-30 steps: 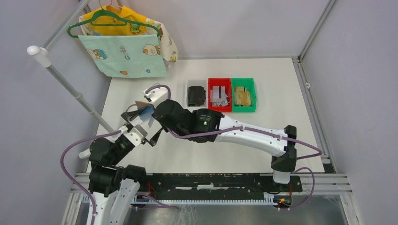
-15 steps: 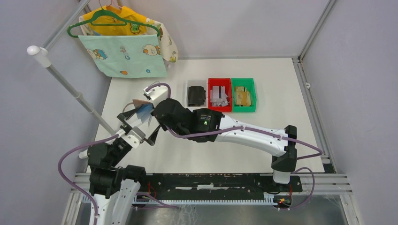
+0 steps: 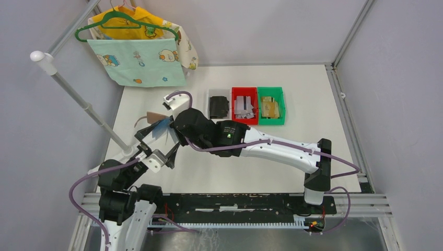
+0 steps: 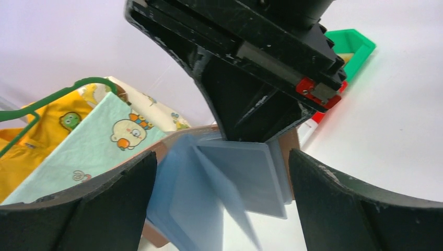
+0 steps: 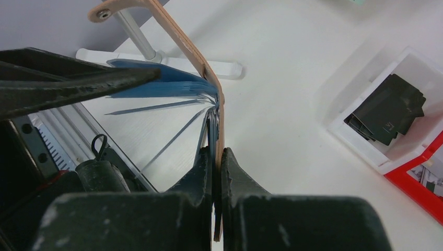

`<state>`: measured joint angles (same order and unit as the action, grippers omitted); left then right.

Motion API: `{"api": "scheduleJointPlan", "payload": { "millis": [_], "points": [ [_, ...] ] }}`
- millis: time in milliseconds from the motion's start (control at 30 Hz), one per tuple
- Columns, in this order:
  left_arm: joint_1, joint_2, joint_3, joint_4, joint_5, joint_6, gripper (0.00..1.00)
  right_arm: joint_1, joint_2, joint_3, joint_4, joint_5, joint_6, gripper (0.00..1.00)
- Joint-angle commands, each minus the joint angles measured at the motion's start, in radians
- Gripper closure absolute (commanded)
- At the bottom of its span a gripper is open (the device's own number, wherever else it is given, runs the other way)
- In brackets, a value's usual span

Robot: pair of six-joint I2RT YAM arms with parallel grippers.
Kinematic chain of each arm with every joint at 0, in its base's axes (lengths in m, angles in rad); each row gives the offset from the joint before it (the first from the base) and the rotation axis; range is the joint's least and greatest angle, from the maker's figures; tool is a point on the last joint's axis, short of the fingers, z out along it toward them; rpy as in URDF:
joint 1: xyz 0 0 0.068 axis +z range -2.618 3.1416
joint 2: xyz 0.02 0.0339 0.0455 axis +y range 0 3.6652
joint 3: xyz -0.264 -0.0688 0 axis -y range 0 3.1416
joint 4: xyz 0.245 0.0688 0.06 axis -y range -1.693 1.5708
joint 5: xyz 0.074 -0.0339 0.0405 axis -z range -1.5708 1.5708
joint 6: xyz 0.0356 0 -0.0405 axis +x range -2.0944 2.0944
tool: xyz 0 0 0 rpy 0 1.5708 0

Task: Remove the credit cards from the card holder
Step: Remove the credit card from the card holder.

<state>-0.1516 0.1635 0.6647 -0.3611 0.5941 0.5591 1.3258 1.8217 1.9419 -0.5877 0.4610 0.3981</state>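
Observation:
My right gripper should next move sideways over the open tabletop, which is to its right in the top view, and let go of the card holder's cover there.
The card holder (image 3: 154, 116) hangs open above the table's left side, with a pinkish-tan cover (image 5: 177, 39) and blue-grey sleeves (image 4: 245, 172) fanned apart. My right gripper (image 5: 217, 157) is shut on its cover and spine from above. My left gripper (image 4: 219, 162) is open, a finger (image 4: 78, 209) on either side of the fanned sleeves, touching nothing. Whether the sleeves hold credit cards I cannot tell. Pale grey credit cards (image 3: 243, 106) lie in the red bin (image 3: 244, 90).
A white bin (image 3: 211, 92) holds a stack of black cards (image 5: 389, 110). A green bin (image 3: 271, 90) holds golden-tan items. Clothes on a green hanger (image 3: 138, 49) hang at the back left, and a white-tipped rod (image 3: 78, 99) slants over the table's left edge.
My left arm has drawn back a little toward the near edge, still open. The right gripper with the card holder has shifted slightly away from it.

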Motion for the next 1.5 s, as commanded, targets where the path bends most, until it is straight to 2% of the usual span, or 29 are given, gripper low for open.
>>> {"api": "scheduleJointPlan", "payload": {
  "millis": [0, 300, 533, 800, 1133, 1233, 1333, 1467],
  "points": [
    [0.006, -0.022, 0.019, 0.046, -0.069, 0.101, 0.0, -0.005, -0.074, -0.009, 0.086, -0.027, 0.029, 1.0],
    [0.007, -0.025, 0.008, 0.044, -0.037, 0.123, 0.0, -0.013, -0.085, -0.01, 0.127, -0.079, 0.055, 1.0],
    [0.007, -0.021, 0.007, 0.044, -0.099, 0.192, 0.0, -0.031, -0.103, -0.049, 0.172, -0.127, 0.088, 1.0],
    [0.006, -0.005, 0.015, 0.098, -0.172, 0.208, 0.0, -0.034, -0.133, -0.106, 0.169, -0.099, 0.087, 1.0],
    [0.007, 0.055, 0.041, 0.103, -0.19, 0.176, 0.0, -0.033, -0.169, -0.146, 0.181, -0.098, 0.084, 1.0],
    [0.007, 0.077, 0.055, 0.103, -0.215, 0.156, 0.0, -0.033, -0.21, -0.206, 0.222, -0.103, 0.068, 1.0],
    [0.006, 0.097, 0.088, 0.081, -0.18, 0.115, 0.0, -0.033, -0.25, -0.283, 0.272, -0.13, 0.016, 1.0],
    [0.006, 0.154, 0.167, -0.059, -0.035, 0.088, 0.0, -0.033, -0.328, -0.413, 0.372, -0.184, -0.09, 1.0]
  ]
}}
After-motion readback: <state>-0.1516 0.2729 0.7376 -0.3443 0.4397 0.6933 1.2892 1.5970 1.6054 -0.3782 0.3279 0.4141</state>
